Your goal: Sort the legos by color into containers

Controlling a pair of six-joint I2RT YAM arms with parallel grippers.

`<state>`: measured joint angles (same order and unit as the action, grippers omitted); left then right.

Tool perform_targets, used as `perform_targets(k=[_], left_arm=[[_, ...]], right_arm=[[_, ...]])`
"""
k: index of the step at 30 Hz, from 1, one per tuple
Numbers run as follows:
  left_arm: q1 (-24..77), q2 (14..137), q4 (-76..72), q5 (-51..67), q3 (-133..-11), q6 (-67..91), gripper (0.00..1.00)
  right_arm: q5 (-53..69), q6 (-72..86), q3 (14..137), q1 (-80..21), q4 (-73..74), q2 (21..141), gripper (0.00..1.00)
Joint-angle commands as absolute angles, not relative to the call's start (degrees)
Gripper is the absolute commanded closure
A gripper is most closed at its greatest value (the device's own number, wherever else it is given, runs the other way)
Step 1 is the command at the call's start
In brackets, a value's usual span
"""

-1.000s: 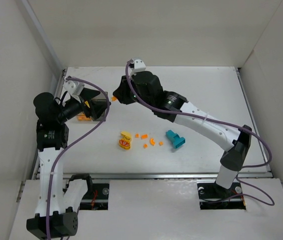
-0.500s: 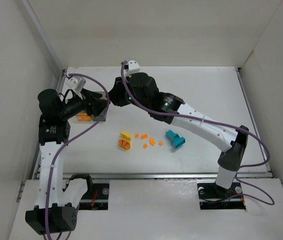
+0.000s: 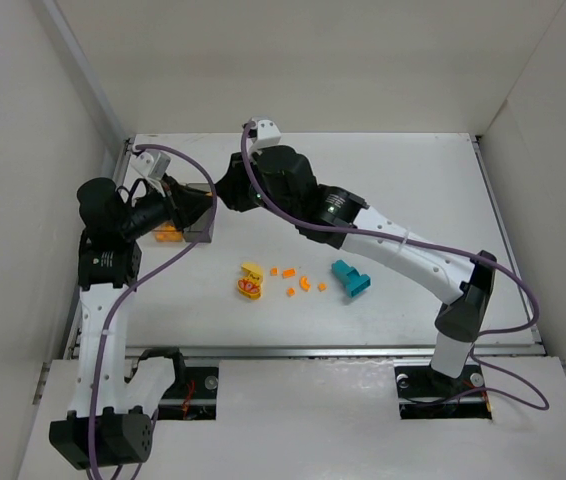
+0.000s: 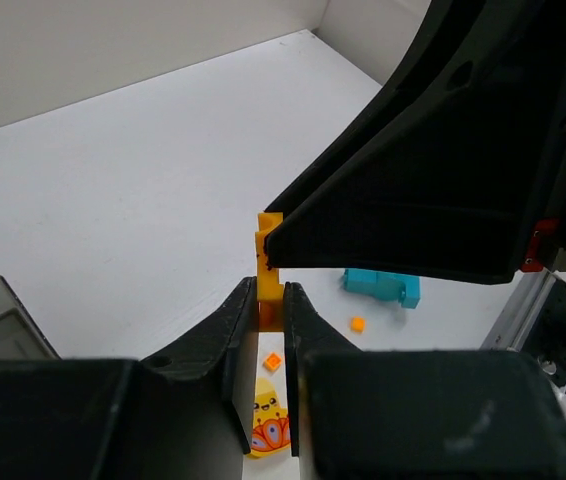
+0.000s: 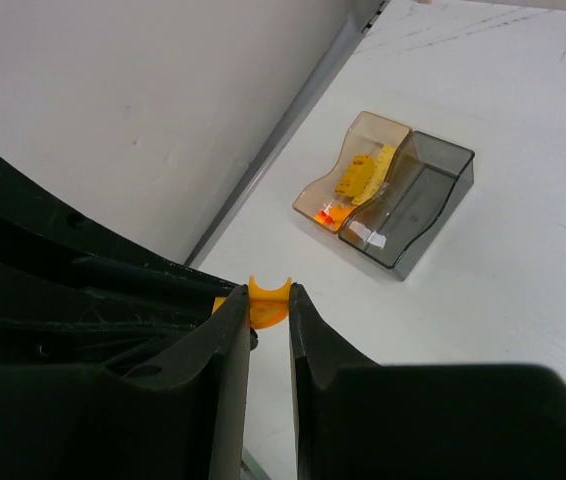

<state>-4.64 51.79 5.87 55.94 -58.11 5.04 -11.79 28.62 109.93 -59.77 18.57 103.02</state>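
Observation:
I will turn my left gripper away from my right gripper next, then lower the orange lego onto the orange pieces in the amber container (image 5: 353, 170).
A small orange lego (image 5: 268, 303) hangs in the air between both grippers. My right gripper (image 5: 268, 300) is shut on it, and my left gripper (image 4: 270, 295) is shut on the same lego (image 4: 269, 262) from the other side. In the top view the two grippers (image 3: 206, 205) (image 3: 225, 195) meet tip to tip above the containers. The amber container (image 5: 353, 170) holds yellow-orange pieces, and the smoky grey container (image 5: 415, 198) adjoins it. On the table lie a yellow lego with red marks (image 3: 250, 282), several orange bits (image 3: 290, 292) and a teal block (image 3: 351, 278).
The containers (image 3: 191, 234) sit near the table's left rail, partly hidden under my left gripper. White walls enclose the table at the left, back and right. The right arm (image 3: 403, 245) stretches diagonally over the table's middle, above the loose legos.
My right gripper carried the orange lego leftward to my left gripper. The left jaws, open before, have closed on it. The legos on the table have not moved.

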Motion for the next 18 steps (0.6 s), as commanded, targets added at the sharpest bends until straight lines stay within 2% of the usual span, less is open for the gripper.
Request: perform_targets(k=[1,8,9,10,11,13,17,18], left_arm=[[-4.9,50.8,2.5,54.3,-58.2,5.1,1.0],[-4.9,49.8,2.6,52.6,-56.5,5.1,1.0],[-4.9,49.7,2.6,51.8,-56.0,5.7,1.0],[-4.9,49.7,2.6,51.2,-56.0,5.7,1.0],[-4.9,49.7,2.6,49.8,-56.0,5.7,1.0],[-4.9,49.7,4.6,48.2,-55.5,4.9,1.0],[-4.9,49.2,8.5,42.3,-54.3,4.4,1.0],[-4.9,48.7,9.2,39.1,-53.4,5.3,1.0]], right_arm=[[-10.1,28.1,112.3,-61.8,16.7,103.4,1.0],[-8.2,28.1,111.8,-62.3,16.1,104.0,1.0],[-7.0,28.1,111.8,-62.3,16.1,104.0,0.93],[-7.0,28.1,111.8,-62.3,16.1,104.0,0.64],[-6.4,28.1,111.8,-62.3,16.1,104.0,0.53],[-6.9,28.1,111.3,-62.3,16.1,104.0,0.35],[-9.0,28.1,111.3,-62.3,16.7,104.0,0.08],[-9.9,28.1,111.3,-62.3,16.7,104.0,0.05]])
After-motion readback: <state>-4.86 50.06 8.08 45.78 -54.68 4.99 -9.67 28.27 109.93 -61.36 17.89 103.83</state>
